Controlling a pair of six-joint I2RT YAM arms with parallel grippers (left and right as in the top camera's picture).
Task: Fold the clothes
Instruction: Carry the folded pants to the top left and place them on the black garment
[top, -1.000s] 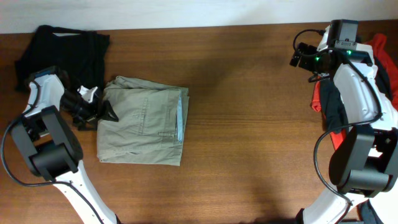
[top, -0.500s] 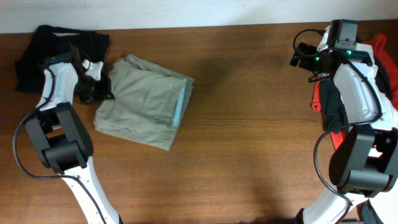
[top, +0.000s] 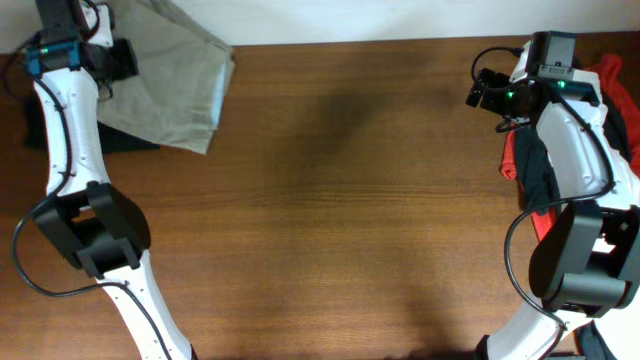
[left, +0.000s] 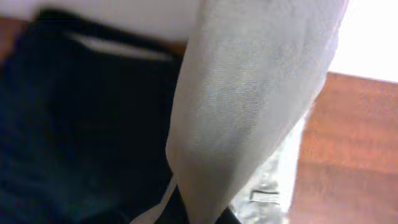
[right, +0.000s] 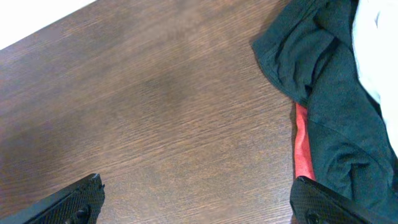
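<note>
The khaki trousers cover only part of the black garment. I will move my left gripper to the left in the overhead view, lower it and let go of the trousers.
The khaki trousers (top: 175, 85), folded, hang tilted at the table's far left corner, partly over a black garment (top: 30, 128). My left gripper (top: 118, 60) is shut on their left edge. In the left wrist view the khaki cloth (left: 249, 112) runs up from my left gripper (left: 199, 214), with the black garment (left: 81, 124) underneath to the left. My right gripper (top: 482, 93) is open at the far right, and in its wrist view (right: 199, 208) only bare wood lies between the fingers. Beside it lies a dark garment (right: 329, 93) over a red one (right: 303, 155).
A heap of red and black clothes (top: 520, 160) sits at the table's right edge under the right arm. A white piece (right: 373, 43) lies on that heap. The wooden table (top: 350, 200) ends at a pale wall along the far side.
My left gripper shut on the trousers' left edge and carried them from the table's left middle up to the far left corner, over the black garment. The right arm stayed still.
</note>
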